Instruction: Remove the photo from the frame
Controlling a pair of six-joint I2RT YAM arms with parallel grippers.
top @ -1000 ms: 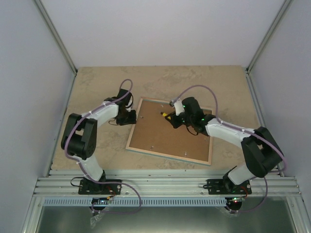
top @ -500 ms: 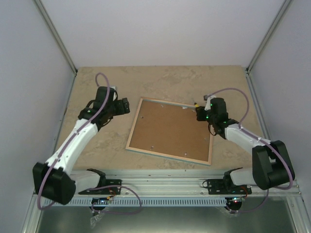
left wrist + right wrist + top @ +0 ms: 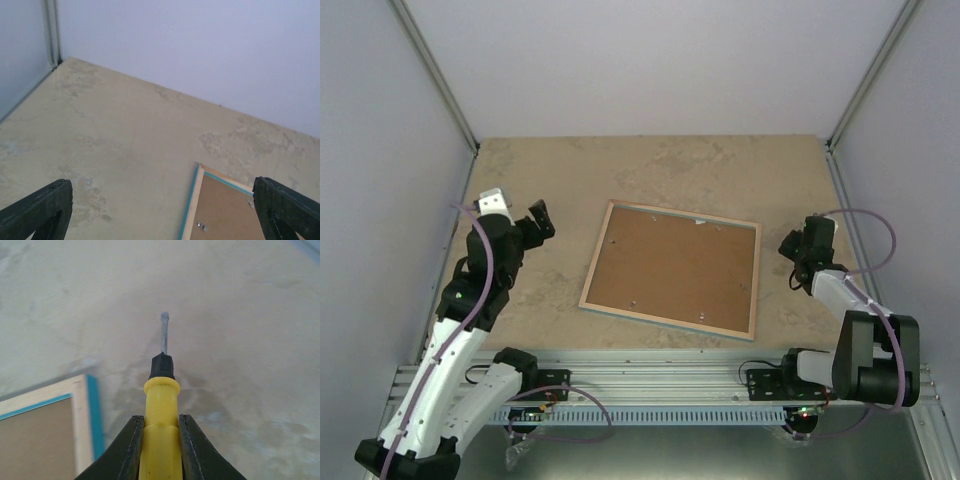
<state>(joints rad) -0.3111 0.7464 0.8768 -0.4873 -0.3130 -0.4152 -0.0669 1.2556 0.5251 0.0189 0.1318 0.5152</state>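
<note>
I need to move my right gripper away from the turquoise edge and lower it first, then open it, to get the screwdriver (image 3: 161,405) onto the table beside the frame (image 3: 672,272).
The frame (image 3: 672,272) lies face down mid-table, brown fibreboard back up, with a light wood rim and a thin turquoise edge. The photo is hidden under that back. My left gripper (image 3: 542,218) hangs left of the frame, raised and wide open, with nothing between its fingers. In the left wrist view the frame's corner (image 3: 216,200) shows low right between the spread black fingers (image 3: 42,210). My right gripper (image 3: 790,246) is just off the frame's right edge, shut on a yellow-handled screwdriver (image 3: 161,405) whose blade points out over bare table.
Small metal tabs (image 3: 201,226) sit on the frame's back along its edges. Grey walls close the table on three sides, with a metal rail (image 3: 660,385) along the near edge. The frame's turquoise corner (image 3: 92,415) lies left of the screwdriver.
Both arms have drawn back from the frame. The left gripper swung left and opened wide. The right gripper carried the screwdriver from the frame's back out past its right edge.
</note>
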